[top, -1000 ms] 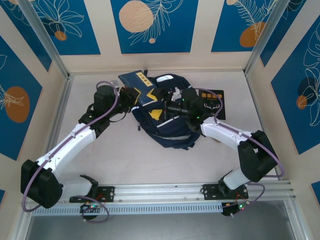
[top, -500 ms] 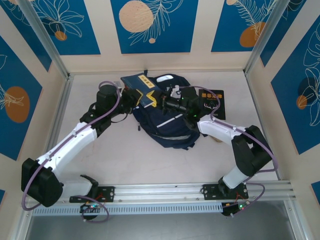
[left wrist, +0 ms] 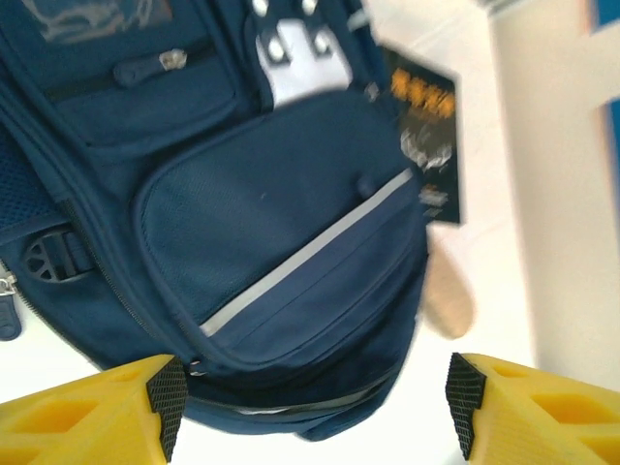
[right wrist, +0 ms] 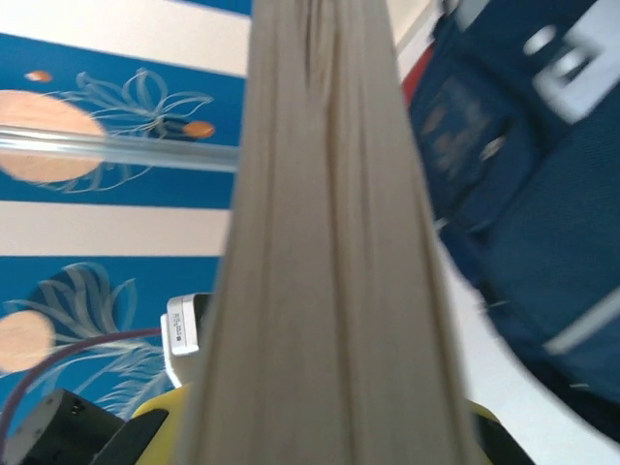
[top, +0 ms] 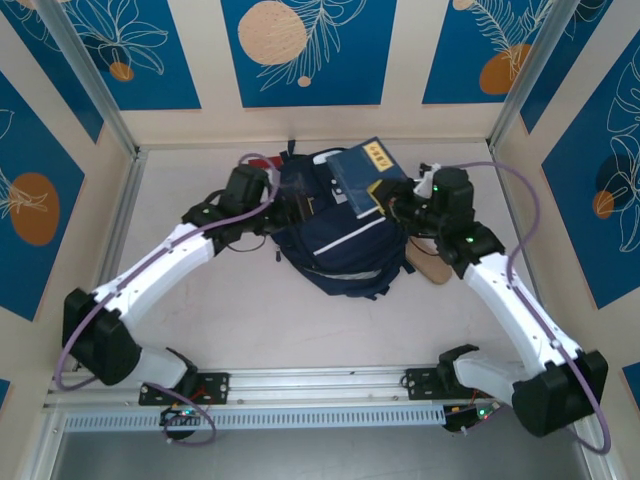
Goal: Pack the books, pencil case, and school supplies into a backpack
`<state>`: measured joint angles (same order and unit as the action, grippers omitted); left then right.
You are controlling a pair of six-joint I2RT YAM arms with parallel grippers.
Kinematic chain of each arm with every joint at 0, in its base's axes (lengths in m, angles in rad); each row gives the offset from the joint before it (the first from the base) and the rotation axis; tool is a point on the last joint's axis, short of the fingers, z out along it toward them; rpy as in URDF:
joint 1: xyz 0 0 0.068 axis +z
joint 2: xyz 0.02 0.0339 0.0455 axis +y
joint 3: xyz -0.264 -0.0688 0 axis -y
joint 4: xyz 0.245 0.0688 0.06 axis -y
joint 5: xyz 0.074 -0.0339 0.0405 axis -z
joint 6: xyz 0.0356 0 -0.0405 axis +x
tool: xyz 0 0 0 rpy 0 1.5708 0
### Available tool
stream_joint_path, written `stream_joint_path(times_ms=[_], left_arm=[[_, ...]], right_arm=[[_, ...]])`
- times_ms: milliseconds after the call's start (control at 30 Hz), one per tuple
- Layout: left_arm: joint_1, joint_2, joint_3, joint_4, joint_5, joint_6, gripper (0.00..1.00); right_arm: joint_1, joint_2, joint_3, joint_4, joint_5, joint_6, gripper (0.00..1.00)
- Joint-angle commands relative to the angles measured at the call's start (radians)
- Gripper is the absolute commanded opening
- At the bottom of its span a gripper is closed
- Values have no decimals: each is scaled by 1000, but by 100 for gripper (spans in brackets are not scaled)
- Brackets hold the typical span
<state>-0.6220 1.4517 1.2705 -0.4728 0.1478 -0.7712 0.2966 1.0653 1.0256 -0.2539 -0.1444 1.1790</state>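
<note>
The left gripper will move down and across toward the tan pouch, onto the fabric fold (top: 369,253) (left wrist: 351,325) beside the white stripe, because the backpack's near opening is only slightly open.
The navy backpack (top: 340,245) lies in the middle of the table, its white-striped front pocket (left wrist: 291,252) facing up. My right gripper (top: 384,196) is shut on the dark blue book (top: 362,172) and holds it tilted above the backpack's top right; in the right wrist view the book's grey page edge (right wrist: 325,242) runs up out of my right gripper (right wrist: 325,436). My left gripper (top: 298,205) hovers over the backpack's upper left, and in its wrist view my left gripper (left wrist: 315,407) stands open with nothing in it. The black book (left wrist: 426,126) lies right of the backpack.
A tan rounded pouch (top: 432,266), perhaps the pencil case, lies by the backpack's right side under my right arm; the left wrist view shows the same pouch (left wrist: 448,295). Blue patterned walls and metal posts (top: 95,85) box in the table.
The blue book passed from my left gripper to my right. The left opened and drew in over the backpack; the right shut on the book and carried it rightward.
</note>
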Motion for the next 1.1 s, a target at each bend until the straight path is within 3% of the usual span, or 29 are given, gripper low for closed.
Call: stream_joint_path(times_ms=[0,300,500,667,933,1033,1067], left_arm=[[-68,86,83,-132,-121,180,72],[-219,403,364,-239,-154,401,72],[-310,655,664,-421,-278,623,71],[-323,812,862,-511,-317,701,70],[-323,945,949,-503,-397,794,68],[-323,971,960,-512,-432,808,64],[-323,975,960,-512,-440,805,58]], right_arm=[[-82,-46,85,-318,73,-276,5],[-332,-125,49,-484,-49,-407,5],[-427,-169,-22,-507,-109,-406,5],[-483,-199,-60,-532,-129,-408,5],[-577,-211,-75,-561,-148,-438,5],[-595,-214,-73,-566,-155,-443,5],[-597,-215,-74,-568,-155,-443,5]])
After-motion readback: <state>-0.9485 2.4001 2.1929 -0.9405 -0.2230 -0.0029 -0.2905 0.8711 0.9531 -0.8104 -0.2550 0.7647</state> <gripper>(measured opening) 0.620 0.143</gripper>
